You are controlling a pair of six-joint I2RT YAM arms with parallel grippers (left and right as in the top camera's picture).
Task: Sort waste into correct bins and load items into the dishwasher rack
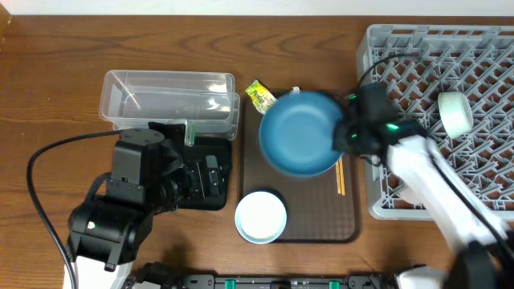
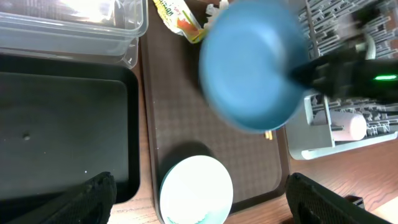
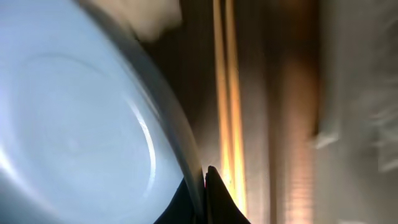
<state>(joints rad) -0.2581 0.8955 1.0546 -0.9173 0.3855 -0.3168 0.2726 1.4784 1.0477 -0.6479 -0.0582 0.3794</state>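
My right gripper will next swing right in the overhead view, tilt over the rack and release the plate in the rack's empty wires past the cup.
My right gripper (image 1: 344, 135) (image 3: 204, 186) is shut on the right rim of the large dark-blue bowl-plate (image 1: 299, 132) (image 2: 252, 65) (image 3: 74, 137) and holds it lifted and blurred over the brown serving tray (image 1: 309, 221). The wooden chopsticks (image 1: 340, 175) (image 3: 225, 93) lie on that tray below the plate's right edge. The snack wrapper (image 1: 259, 94) (image 2: 177, 15) and a bit of white tissue (image 1: 294, 91) lie at the tray's far end. A pale bowl (image 1: 261, 217) (image 2: 196, 190) sits at the tray's near left corner. My left gripper (image 1: 207, 172) (image 2: 196, 208) is open and empty above the black tray (image 2: 62, 124).
The clear tub (image 1: 169, 100) (image 2: 74, 28) stands behind the black tray (image 1: 221, 152). The grey dishwasher rack (image 1: 450, 72) (image 2: 323, 140) is at the right, with a small pale cup (image 1: 455, 112) (image 2: 348, 124) lying in it. My right arm crosses the rack's near left corner.
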